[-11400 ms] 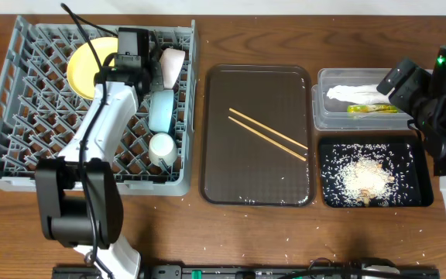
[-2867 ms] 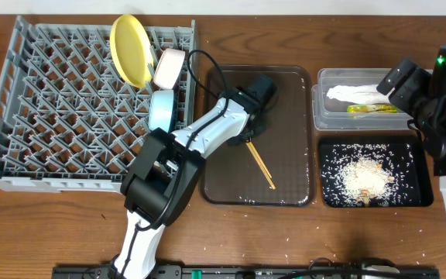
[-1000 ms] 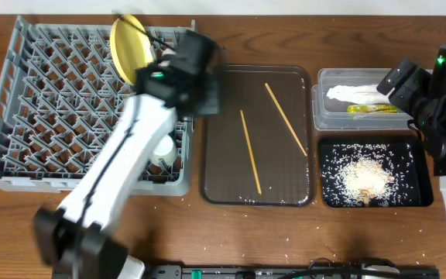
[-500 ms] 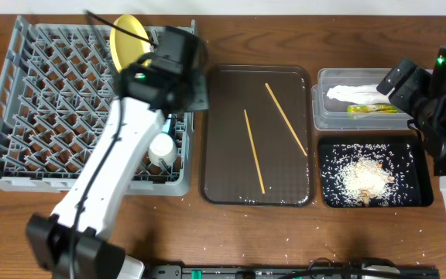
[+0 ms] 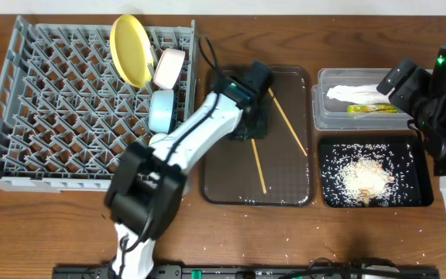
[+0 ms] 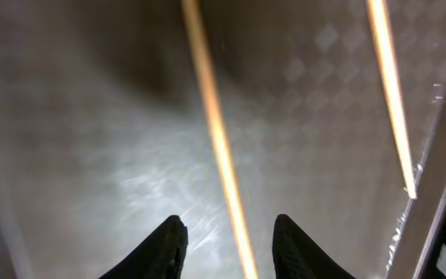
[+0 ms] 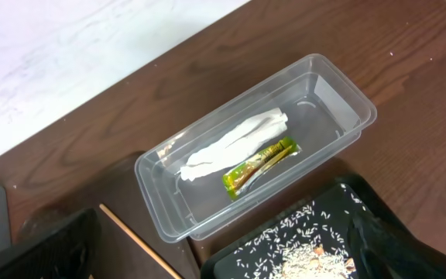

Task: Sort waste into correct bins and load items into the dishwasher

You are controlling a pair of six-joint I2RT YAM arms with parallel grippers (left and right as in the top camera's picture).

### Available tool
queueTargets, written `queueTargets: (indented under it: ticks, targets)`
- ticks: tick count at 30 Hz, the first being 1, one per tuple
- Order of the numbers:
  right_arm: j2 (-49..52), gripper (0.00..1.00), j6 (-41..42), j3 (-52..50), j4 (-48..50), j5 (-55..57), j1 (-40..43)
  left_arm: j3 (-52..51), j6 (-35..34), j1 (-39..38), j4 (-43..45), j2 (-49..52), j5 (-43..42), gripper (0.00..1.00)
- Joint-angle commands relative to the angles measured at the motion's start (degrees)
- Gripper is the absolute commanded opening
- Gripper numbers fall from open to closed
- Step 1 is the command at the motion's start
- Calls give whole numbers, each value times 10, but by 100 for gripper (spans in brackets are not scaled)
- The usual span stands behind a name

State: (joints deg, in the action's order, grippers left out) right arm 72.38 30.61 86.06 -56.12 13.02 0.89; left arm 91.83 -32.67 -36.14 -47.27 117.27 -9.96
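Note:
I should bring my left gripper down onto the body of the chopstick nearer the rack and close it.
Two wooden chopsticks lie apart on the dark brown serving tray (image 5: 221, 180). My left gripper (image 5: 252, 133) hangs low over the left chopstick (image 5: 259, 169). In the left wrist view that chopstick (image 6: 217, 132) runs up between the open fingertips (image 6: 170, 246), untouched, and the other chopstick (image 6: 389, 101) lies to the right. The grey dishwasher rack (image 5: 53, 101) holds the yellow plate (image 5: 130, 48), the pinkish bowl (image 5: 169, 68) and the light blue bowl (image 5: 161, 110). My right gripper (image 7: 223, 260) stands wide open above the bins, holding nothing.
The clear tub (image 7: 345, 87) holds the white tissue (image 7: 235, 143) and the green-and-orange wrapper (image 7: 259, 163). The black tray (image 5: 422, 172) beside it holds a heap of rice crumbs (image 5: 365, 178). Stray grains dot the wooden table along the front.
My left arm has swung from over the rack's right side across to the brown tray and come down over the left chopstick. Its jaws have parted. The right arm is still.

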Motion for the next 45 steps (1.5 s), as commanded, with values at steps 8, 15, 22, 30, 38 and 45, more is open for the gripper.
queueTargets:
  ticks: [8,15,22,30,38,45]
  targets:
    - [1,99,6,0,-1,2,2,1,-28,-20,0,82,-27,38]
    - [1,99,6,0,-1,2,2,1,-30,-24,5,87,-20,28]
    - [1,99,6,0,-1,2,2,2,-30,-26,5,88,-20,8]
    - [1,99,6,0,-1,2,2,50,33,-20,-52,78,-23,7]
    - [1,99,6,0,-1,2,2,147,135,9,-216,19,74,7]
    - [1,99,6,0,-1,2,2,148,159,70,-271,-95,186,7]
